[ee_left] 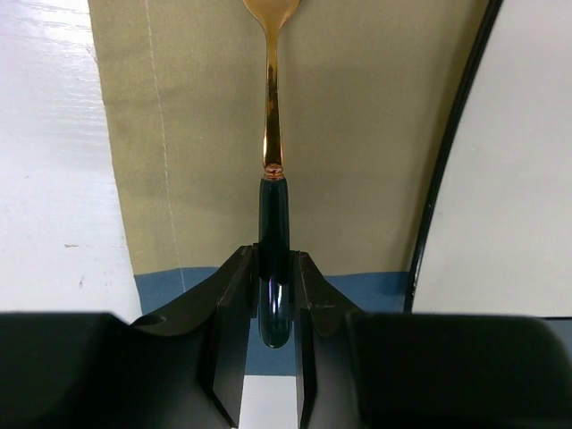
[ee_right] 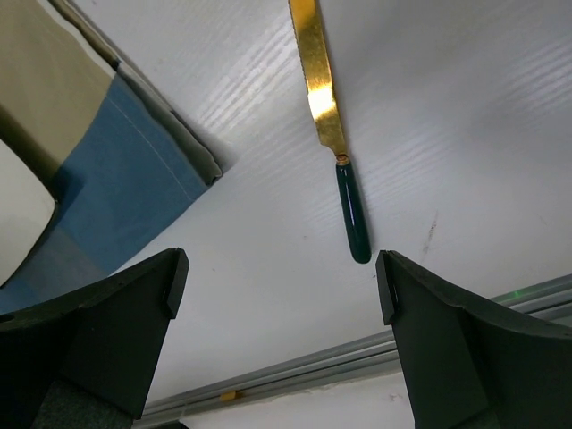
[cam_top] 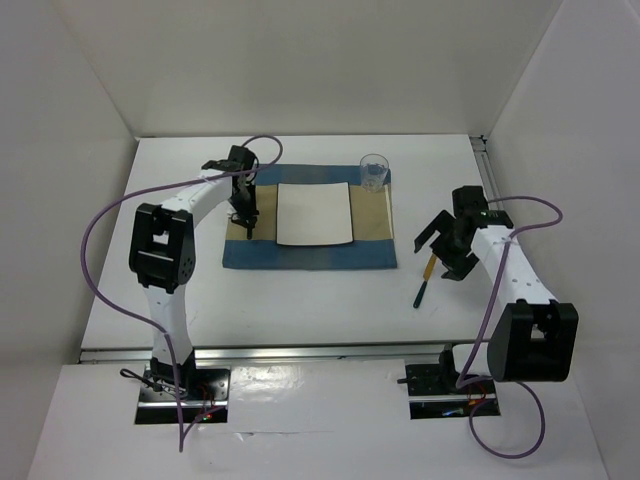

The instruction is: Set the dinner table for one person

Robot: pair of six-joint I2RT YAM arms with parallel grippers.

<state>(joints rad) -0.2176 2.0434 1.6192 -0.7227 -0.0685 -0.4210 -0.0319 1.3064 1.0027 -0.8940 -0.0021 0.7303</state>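
Note:
The utensil already lines up along the clear tan part of the placemat beside the plate, so next my left gripper will go down to that part and release the utensil's green handle.
The white dinner table (cam_top: pixel 300 300) carries a blue-and-tan placemat (cam_top: pixel 310 250) with a white square plate (cam_top: pixel 315 213) on it. My left gripper (cam_top: pixel 246 218) is over the mat's left tan strip, beside the plate. In the left wrist view it (ee_left: pixel 274 259) is shut on the dark green handle of a gold utensil (ee_left: pixel 271 107), whose head is cut off by the frame edge. My right gripper (cam_top: pixel 440 248) is open and empty to the right of the mat. A gold knife with a green handle (cam_top: pixel 427 280) lies on the table just below it, seen also in the right wrist view (ee_right: pixel 326 98).
A clear glass (cam_top: pixel 374 172) stands on the mat's far right corner. A metal rail (cam_top: pixel 300 350) runs along the table's near edge and shows in the right wrist view (ee_right: pixel 357 357). White walls enclose the left, back and right.

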